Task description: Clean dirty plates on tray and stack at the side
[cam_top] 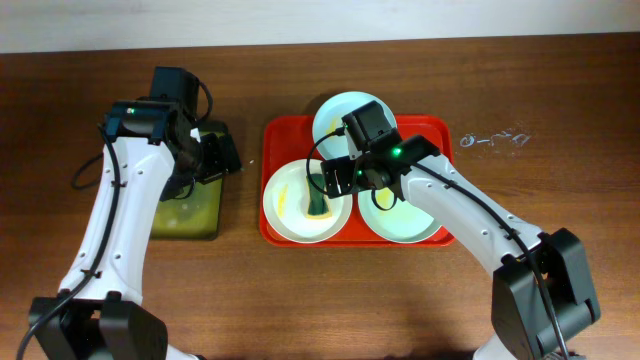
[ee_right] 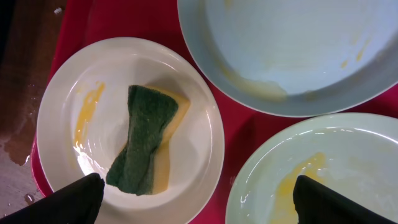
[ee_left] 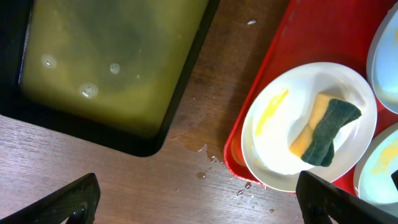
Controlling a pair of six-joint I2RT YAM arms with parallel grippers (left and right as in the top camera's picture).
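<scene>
I will lower my right gripper next, with its fingers apart, onto the white plate's rim [cam_top: 350,201] [ee_right: 221,138] that faces the mint plates, because that rim is below its open fingers.
Three plates lie on the red tray [cam_top: 432,130]. The front-left white plate [cam_top: 285,205] carries a yellow smear and a green-and-yellow sponge [cam_top: 319,203]. It also shows in the right wrist view [ee_right: 62,106] with the sponge [ee_right: 146,140], and in the left wrist view [ee_left: 280,134]. The back plate [cam_top: 335,112] and the front-right plate [cam_top: 405,225] are pale mint with yellowish smears. My right gripper [ee_right: 196,199] is open above the tray between the white plate and the front-right plate [ee_right: 348,162], holding nothing. My left gripper [ee_left: 199,202] is open over the bare wood left of the tray.
A dark tray [cam_top: 190,210] with murky olive-green liquid stands left of the red tray, under my left arm; it also shows in the left wrist view [ee_left: 106,62]. Water drops [ee_left: 208,158] lie on the wood by the red tray's corner. A wet smear [cam_top: 495,138] lies at right.
</scene>
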